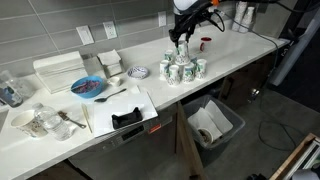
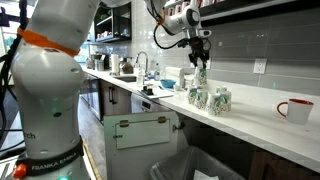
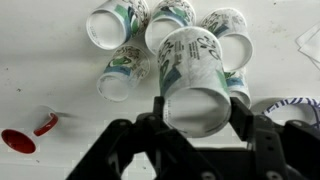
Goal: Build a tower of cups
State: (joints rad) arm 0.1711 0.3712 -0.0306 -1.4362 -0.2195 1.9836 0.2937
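The held cup still hangs just above the clustered cups, so my gripper should lower it a little onto them and let it go.
Several white paper cups with green logos stand clustered on the white counter, also seen from the side in an exterior view as the cups. My gripper is shut on one more cup, held upside down and gripped across its closed base with a finger on each side. The held cup hangs just above the cluster in both exterior views, near the gripper and the gripper. In the wrist view the standing cups lie below and behind the held one, which partly hides them.
A white mug with a red inside and handle stands on the counter beyond the cups. A blue-patterned dish, a blue bowl and white containers lie further along the counter. Below the counter's front edge stands a bin.
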